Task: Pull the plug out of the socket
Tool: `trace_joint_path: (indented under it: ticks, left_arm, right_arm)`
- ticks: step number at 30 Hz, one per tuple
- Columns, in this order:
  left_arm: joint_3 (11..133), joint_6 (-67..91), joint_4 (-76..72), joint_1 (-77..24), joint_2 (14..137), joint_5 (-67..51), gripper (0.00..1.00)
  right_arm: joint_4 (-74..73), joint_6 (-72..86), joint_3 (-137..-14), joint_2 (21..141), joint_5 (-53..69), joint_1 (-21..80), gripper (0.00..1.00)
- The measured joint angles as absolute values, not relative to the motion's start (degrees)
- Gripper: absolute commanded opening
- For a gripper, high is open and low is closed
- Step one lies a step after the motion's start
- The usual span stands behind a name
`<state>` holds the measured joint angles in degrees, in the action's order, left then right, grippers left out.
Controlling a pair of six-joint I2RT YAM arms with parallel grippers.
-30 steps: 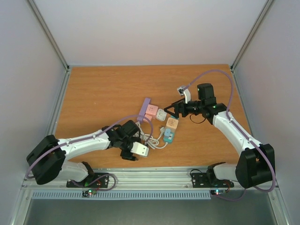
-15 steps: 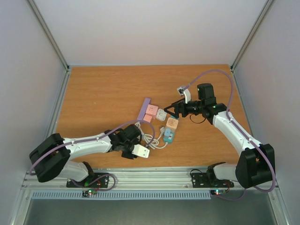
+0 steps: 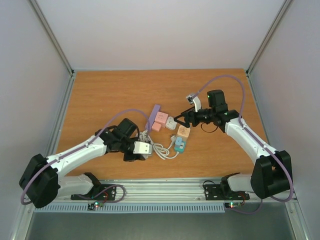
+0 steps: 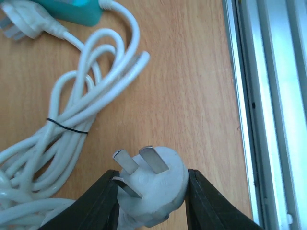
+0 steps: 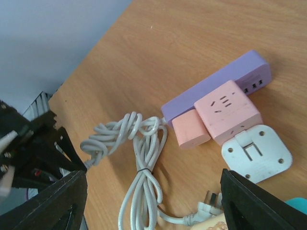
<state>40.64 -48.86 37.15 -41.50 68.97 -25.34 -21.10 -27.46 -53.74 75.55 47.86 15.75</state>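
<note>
My left gripper needs to carry the already unplugged plug outward and to the left in the top view next, to the clear tabletop there, and let go of it.
My left gripper (image 4: 152, 175) is shut on a round white three-pin plug (image 4: 156, 184), held just above the table; its pins are bare and sit in no socket. In the top view the left gripper (image 3: 140, 151) is left of the coiled white cable (image 3: 160, 148). A purple socket strip (image 3: 154, 116) carries a pink socket cube (image 3: 161, 118) with a white square adapter (image 3: 172, 122) beside it. My right gripper (image 3: 180, 119) hovers open by that adapter. In the right wrist view the strip (image 5: 216, 84), the cube (image 5: 230, 111) and the adapter (image 5: 256, 153) lie ahead of the open right gripper (image 5: 153, 175).
A peach cube (image 3: 183, 131) and a teal socket block (image 3: 179, 144) lie right of the cable, with a second white plug (image 5: 211, 203) next to them. The bundled cable (image 4: 72, 139) is tied with a black band. The metal rail (image 4: 259, 96) runs along the table's front edge.
The left gripper closed on the white plug, then drew back left, away from the front rail, carrying it. The right gripper edged left toward the white adapter and narrowed slightly.
</note>
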Motion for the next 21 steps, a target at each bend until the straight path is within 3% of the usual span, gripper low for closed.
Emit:
trace_joint_path:
  ticks: [12,21]
  left_arm:
    - [51.83,-48.58,44.18,-20.53,69.82,-38.33,0.09]
    - [52.84,-49.91,44.38,-9.06,79.92,-42.96,0.11]
  right_arm:
    - [-22.39,-31.20,-53.39,77.14,42.68,27.05,0.68]
    - [-20.62,-33.17,-52.42,83.64,34.35,39.88,0.67]
